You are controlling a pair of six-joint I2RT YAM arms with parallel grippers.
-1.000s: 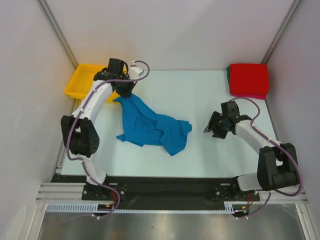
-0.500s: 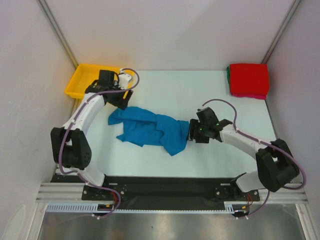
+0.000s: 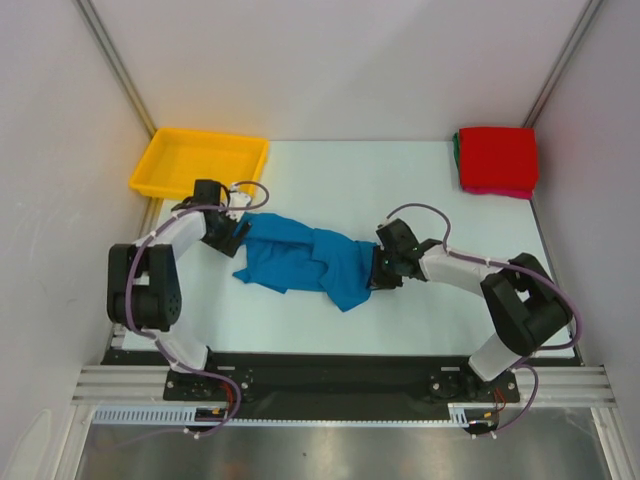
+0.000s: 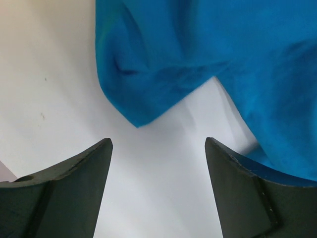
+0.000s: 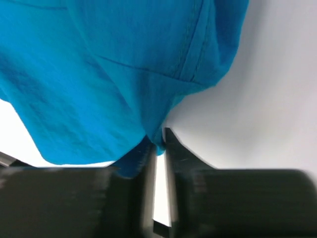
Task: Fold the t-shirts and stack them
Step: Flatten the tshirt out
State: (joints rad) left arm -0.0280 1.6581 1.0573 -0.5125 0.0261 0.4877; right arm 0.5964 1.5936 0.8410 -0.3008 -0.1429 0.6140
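I will next move my left gripper down and ahead onto the blue t-shirt's corner (image 3: pixel 249 237) (image 4: pixel 138 115), below and just beyond its fingers, as only bare table is between them.
The bright blue t-shirt (image 3: pixel 300 258) lies crumpled on the white table, stretched left to right. My left gripper (image 3: pixel 232 235) sits at the shirt's left end, open. In the left wrist view only bare table lies between its fingertips (image 4: pixel 157 141), and a corner of the blue t-shirt (image 4: pixel 198 49) lies just ahead. My right gripper (image 3: pixel 380 270) is at the shirt's right edge. In the right wrist view it (image 5: pixel 158 139) is shut on a pinch of the blue t-shirt's (image 5: pixel 99 74) hem. A folded red t-shirt (image 3: pixel 497 158) rests at the back right, with thin green and pink edges beneath it.
A yellow plastic tray (image 3: pixel 200 160) stands at the back left, just beyond the left arm. The enclosure walls close in on both sides. The table's near edge carries the black arm mounts (image 3: pixel 320 375).
My left gripper opened, dropped the blue shirt's left end and drew back toward the near left. My right gripper moved left to the shirt's right edge and shut on it.
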